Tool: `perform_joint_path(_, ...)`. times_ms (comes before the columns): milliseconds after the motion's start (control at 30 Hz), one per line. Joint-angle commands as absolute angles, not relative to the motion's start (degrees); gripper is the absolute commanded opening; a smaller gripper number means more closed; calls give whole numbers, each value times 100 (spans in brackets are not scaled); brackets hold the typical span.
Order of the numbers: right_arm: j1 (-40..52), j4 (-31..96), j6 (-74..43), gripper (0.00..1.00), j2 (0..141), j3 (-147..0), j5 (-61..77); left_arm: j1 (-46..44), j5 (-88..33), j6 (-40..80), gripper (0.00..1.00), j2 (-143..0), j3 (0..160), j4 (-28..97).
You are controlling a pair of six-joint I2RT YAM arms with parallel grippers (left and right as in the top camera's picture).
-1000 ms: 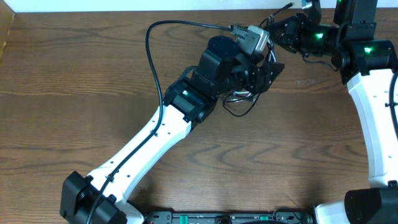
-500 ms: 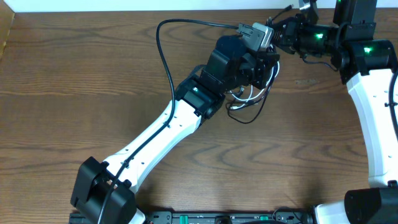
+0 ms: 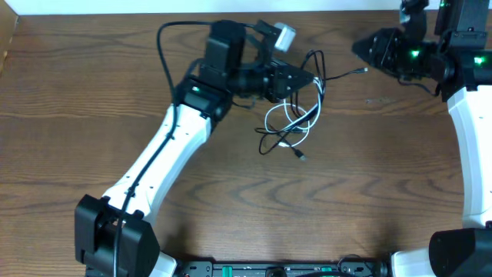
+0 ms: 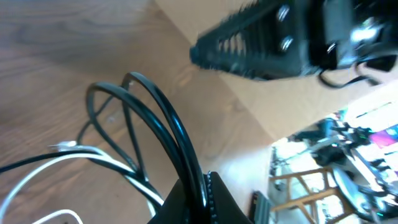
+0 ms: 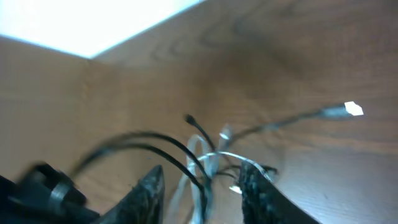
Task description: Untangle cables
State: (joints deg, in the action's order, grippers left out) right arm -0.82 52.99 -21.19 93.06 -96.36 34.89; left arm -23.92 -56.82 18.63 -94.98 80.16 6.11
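I need to lift my left gripper to the left in the overhead view, pulling on the black loop until it slips out of the fingers, though the black and white cables will still be coiled together.
The cables hang in a loose tangle from my left gripper, over the table's upper middle. A white cable loops over a black cable, and one plug end trails off to the right. My left gripper is shut on a loop of the black cable, which runs between its jaws in the left wrist view, with the white cable below it. My right gripper stands apart to the right, open and holding nothing. Its fingers frame the tangle from a distance.
The left arm's thick black wire arcs above its forearm near the table's back edge. The right arm's white link runs down the right side. Bare wood lies in front of the tangle.
The right gripper has let go and drawn back to the right. The left gripper has shut on the black cable and swung left with it, leaving the tangle looser and more spread out.
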Motion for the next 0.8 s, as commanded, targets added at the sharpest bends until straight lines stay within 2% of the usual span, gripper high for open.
perform_joint_path(0,200,5610,-1022,32,9384,-9662,3439,-2314,-6344,2025,7,-9312,8086,574)
perform_joint_path(200,832,5699,-913,22,9771,-9662,3404,-2316,-6121,2335,8,-9310,8086,554)
perform_joint_path(333,1212,5391,-917,18,10162,-9662,3398,-2316,-5428,2969,7,-9266,8086,552)
perform_joint_path(600,1308,5087,-1066,18,10600,-9662,3015,-2316,-4965,3378,8,-9076,8086,552)
perform_joint_path(767,1321,4777,-1061,24,10615,-9662,3284,-2316,-4967,3463,7,-9052,8086,554)
